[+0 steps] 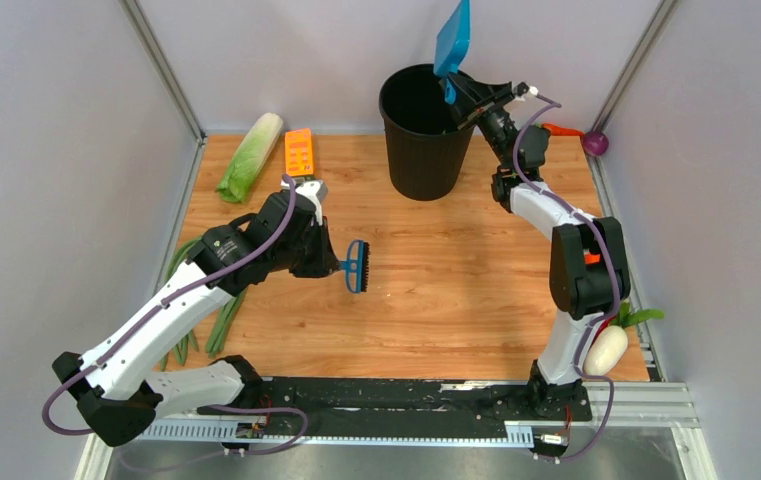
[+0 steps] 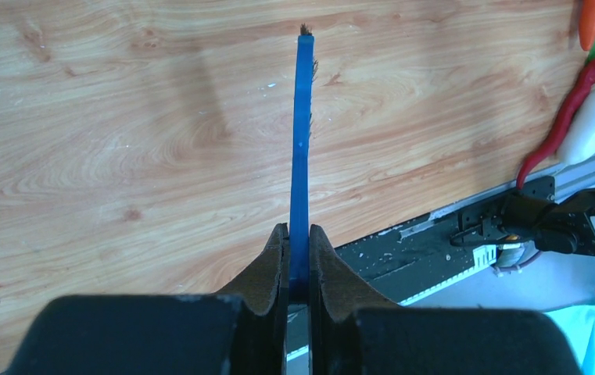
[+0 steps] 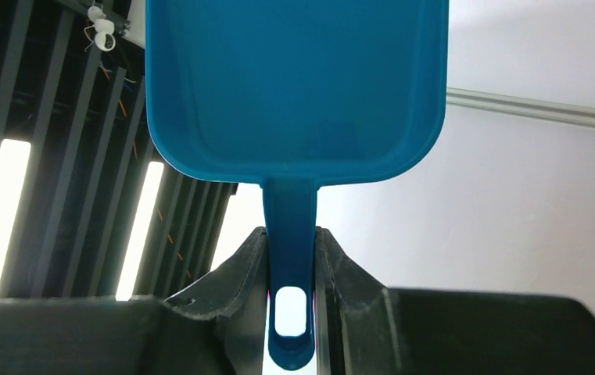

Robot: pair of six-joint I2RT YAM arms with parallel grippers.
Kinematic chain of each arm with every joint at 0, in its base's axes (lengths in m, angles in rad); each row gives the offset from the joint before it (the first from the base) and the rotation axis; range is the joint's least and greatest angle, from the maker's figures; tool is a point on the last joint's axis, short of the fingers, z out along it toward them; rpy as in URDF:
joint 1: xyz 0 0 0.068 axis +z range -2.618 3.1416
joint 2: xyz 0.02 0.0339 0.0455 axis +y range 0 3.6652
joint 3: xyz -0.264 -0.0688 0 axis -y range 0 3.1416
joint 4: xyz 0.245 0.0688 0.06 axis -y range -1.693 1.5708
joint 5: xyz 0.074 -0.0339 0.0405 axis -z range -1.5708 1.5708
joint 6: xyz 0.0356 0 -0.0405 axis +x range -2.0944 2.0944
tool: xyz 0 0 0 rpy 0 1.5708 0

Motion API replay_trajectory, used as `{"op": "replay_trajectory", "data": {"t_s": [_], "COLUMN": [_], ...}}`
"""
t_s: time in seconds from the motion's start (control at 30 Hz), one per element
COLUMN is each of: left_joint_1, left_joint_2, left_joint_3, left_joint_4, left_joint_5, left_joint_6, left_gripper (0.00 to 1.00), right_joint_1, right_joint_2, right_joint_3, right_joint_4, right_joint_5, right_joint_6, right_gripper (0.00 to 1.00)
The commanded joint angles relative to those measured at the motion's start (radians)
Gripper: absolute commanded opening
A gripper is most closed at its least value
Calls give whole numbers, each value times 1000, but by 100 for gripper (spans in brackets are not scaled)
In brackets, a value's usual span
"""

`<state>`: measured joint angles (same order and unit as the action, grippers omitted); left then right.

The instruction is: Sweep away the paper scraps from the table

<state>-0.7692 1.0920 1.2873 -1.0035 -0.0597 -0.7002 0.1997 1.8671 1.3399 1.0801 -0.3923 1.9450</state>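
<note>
I should move my right gripper back from the bin [image 1: 424,135] and down, turn the dustpan flat onto the bare wood and let go of it, because the dustpan is empty.
My left gripper [image 1: 333,262] is shut on the handle of a blue hand brush [image 1: 357,265] and holds it just above the middle of the wooden table [image 1: 456,290]. The left wrist view shows the brush [image 2: 302,133] edge-on, running out from the gripper [image 2: 299,238]. At the back, my right gripper [image 1: 453,95] is shut on the handle of a blue dustpan [image 1: 453,38], which stands tipped up over a black bin [image 1: 424,135]. In the right wrist view the dustpan [image 3: 294,86] looks empty above the gripper [image 3: 290,246]. A few tiny white paper scraps are in view on the table.
A cabbage [image 1: 251,155] and an orange block [image 1: 299,152] lie at the back left. Green beans [image 1: 218,322] lie along the left edge. A white radish [image 1: 606,350] sits at the front right, with a red chili [image 2: 560,125] beside it. A purple ball [image 1: 596,143] sits at the back right.
</note>
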Motion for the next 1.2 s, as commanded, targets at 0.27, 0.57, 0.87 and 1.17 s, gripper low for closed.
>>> {"op": "replay_trajectory", "data": {"t_s": [0.27, 0.57, 0.87, 1.17], "left_joint_1": [4, 4, 4, 4], "left_joint_2": [-15, -24, -67, -95], "left_joint_3": [-3, -6, -62, -120], "left_joint_4": [42, 43, 52, 83], "left_joint_5": [26, 28, 34, 46], "left_joint_6": [-10, 2, -2, 2], "left_gripper": [0, 0, 0, 0], "right_joint_1": [4, -37, -103, -100], "right_joint_2": [-54, -138, -397, -568], "right_joint_3": [149, 177, 344, 202], "right_joint_4": [135, 100, -1170, -1575], "right_joint_5": [26, -166, -145, 202], "right_joint_6": [230, 93, -909, -1248], "right_gripper": [0, 0, 0, 0]}}
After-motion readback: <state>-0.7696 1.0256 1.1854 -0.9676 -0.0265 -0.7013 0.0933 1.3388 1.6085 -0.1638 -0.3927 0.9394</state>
